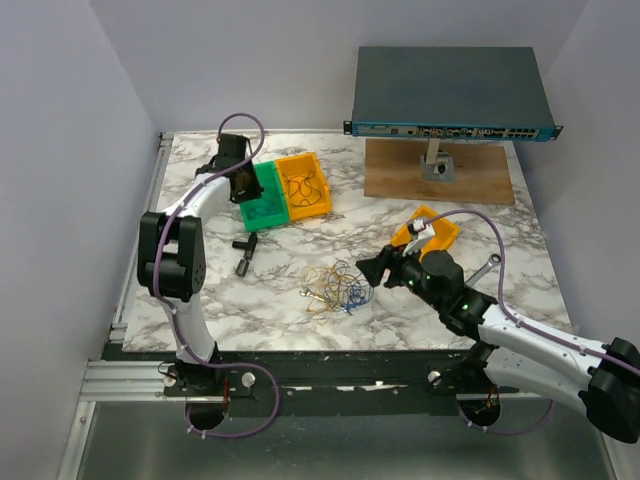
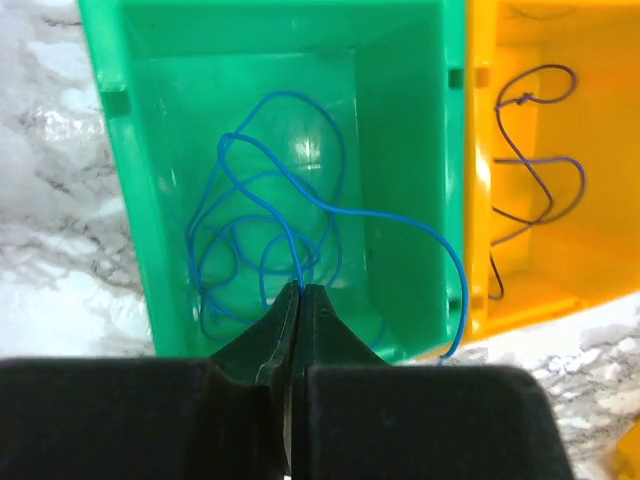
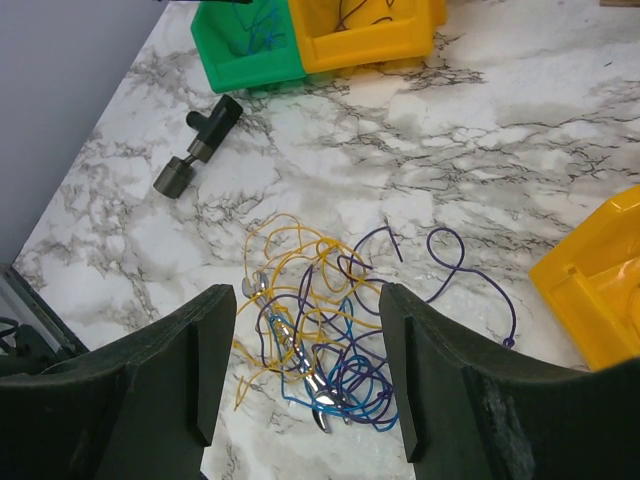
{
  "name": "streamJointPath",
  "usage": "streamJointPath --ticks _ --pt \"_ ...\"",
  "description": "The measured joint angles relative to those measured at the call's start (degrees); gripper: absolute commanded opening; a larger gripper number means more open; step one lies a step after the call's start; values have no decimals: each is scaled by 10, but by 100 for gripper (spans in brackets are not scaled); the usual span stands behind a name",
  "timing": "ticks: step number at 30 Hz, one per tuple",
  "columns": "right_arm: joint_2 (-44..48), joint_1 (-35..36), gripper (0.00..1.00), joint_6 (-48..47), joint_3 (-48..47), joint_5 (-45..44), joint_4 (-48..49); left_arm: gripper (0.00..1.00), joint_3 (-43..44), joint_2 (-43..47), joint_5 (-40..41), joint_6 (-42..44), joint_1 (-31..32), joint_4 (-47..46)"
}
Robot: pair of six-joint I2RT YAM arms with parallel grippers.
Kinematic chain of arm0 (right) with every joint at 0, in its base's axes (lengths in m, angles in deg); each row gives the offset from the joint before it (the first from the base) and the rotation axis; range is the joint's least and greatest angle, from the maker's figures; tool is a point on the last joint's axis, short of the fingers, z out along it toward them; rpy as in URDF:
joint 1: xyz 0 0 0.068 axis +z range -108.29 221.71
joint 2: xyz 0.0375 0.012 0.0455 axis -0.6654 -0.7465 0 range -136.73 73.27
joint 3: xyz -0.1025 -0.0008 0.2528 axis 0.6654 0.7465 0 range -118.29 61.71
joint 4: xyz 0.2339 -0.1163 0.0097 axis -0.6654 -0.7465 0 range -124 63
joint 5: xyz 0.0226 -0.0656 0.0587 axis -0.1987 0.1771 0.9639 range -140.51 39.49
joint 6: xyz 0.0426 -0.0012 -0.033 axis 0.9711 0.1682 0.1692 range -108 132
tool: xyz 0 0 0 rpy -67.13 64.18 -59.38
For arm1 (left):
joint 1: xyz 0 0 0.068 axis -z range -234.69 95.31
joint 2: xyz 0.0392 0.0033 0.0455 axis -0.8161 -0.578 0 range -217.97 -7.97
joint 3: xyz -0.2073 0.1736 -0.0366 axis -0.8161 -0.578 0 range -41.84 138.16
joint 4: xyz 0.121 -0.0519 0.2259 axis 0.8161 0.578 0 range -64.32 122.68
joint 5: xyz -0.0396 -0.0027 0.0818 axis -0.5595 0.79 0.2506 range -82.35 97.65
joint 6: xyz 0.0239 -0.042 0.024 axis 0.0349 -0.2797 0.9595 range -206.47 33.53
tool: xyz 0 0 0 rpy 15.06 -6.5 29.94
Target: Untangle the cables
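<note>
The robot's right gripper will next move away from the robot's base and go down to the purple cable's small loop (image 3: 446, 247) beside the tangle.
A tangle of thin yellow, blue and purple cables (image 1: 335, 286) lies on the marble table, with a small silver wrench (image 3: 292, 356) caught in it. In the right wrist view the tangle (image 3: 320, 310) sits just below my right gripper (image 3: 307, 300), which is open and empty above it. My left gripper (image 2: 300, 290) is shut on a thin blue cable (image 2: 280, 200) that lies coiled in the green bin (image 2: 130, 150), one loop hanging over the bin's rim. The left gripper (image 1: 243, 185) hovers over that green bin (image 1: 262, 205).
An orange bin (image 1: 303, 185) holding dark thin wires (image 2: 530, 170) stands beside the green one. Another orange bin (image 1: 428, 232) is by the right arm. A black T-shaped tool (image 1: 245, 252) and a wrench (image 1: 485, 268) lie on the table. A network switch (image 1: 450, 95) stands on a wooden board at the back.
</note>
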Motion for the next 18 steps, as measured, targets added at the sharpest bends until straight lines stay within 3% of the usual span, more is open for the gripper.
streamJointPath --ticks 2,5,7,13,18 --pt "-1 0 67 2 0 0 0 13 34 -33 1 4 0 19" --pt "-5 0 70 6 0 0 -1 49 96 -87 1 16 0 53" --pt "-11 0 72 10 0 -2 -6 61 106 -94 2 19 0 64" --pt "-66 0 70 17 -10 -18 -46 67 33 -10 0 23 5 55" --pt "-135 0 61 21 -45 -17 -71 71 -40 94 1 17 26 23"
